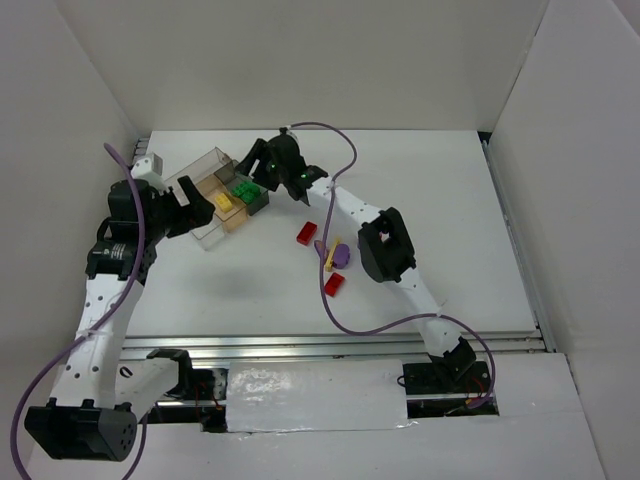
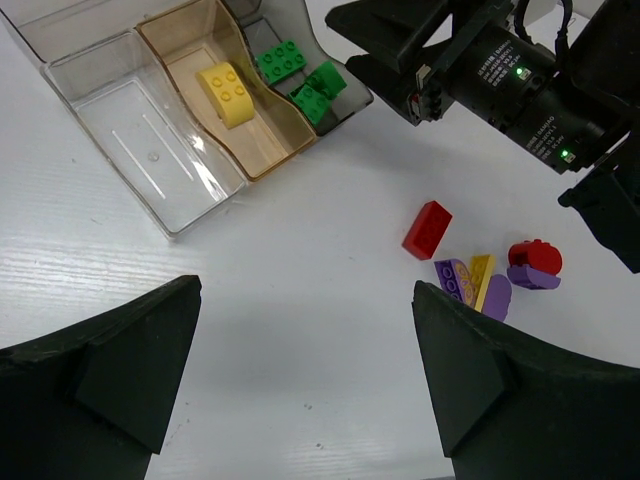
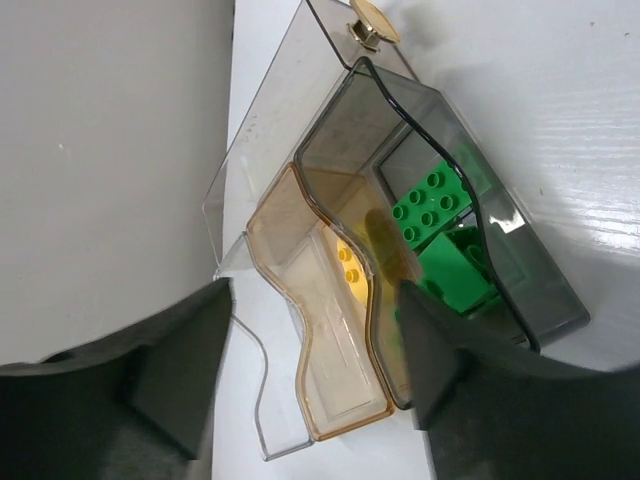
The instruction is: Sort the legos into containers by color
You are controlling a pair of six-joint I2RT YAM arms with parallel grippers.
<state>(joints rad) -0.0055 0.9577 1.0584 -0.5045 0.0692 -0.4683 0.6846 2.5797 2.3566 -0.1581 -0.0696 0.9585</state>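
I will move my left gripper to the right in the top view and down onto the red lego nearest the tray, because it is lying unsorted on the table.
The clear tray lies at the back left, with clear, tan and smoky grey compartments. Green legos lie in the grey one and a yellow lego in the tan one. My right gripper is open and empty, hovering over the tray's far end. Its view shows the green legos, the yellow lego and its open gripper. My left gripper is open and empty beside the tray's near side. Loose red, purple and yellow legos lie on the table.
A second red lego lies nearest the arms. A red piece on a purple one lies by the pile. The clear compartment holds nothing. White walls enclose the table at left, back and right. A purple cable loops over the table's right part.
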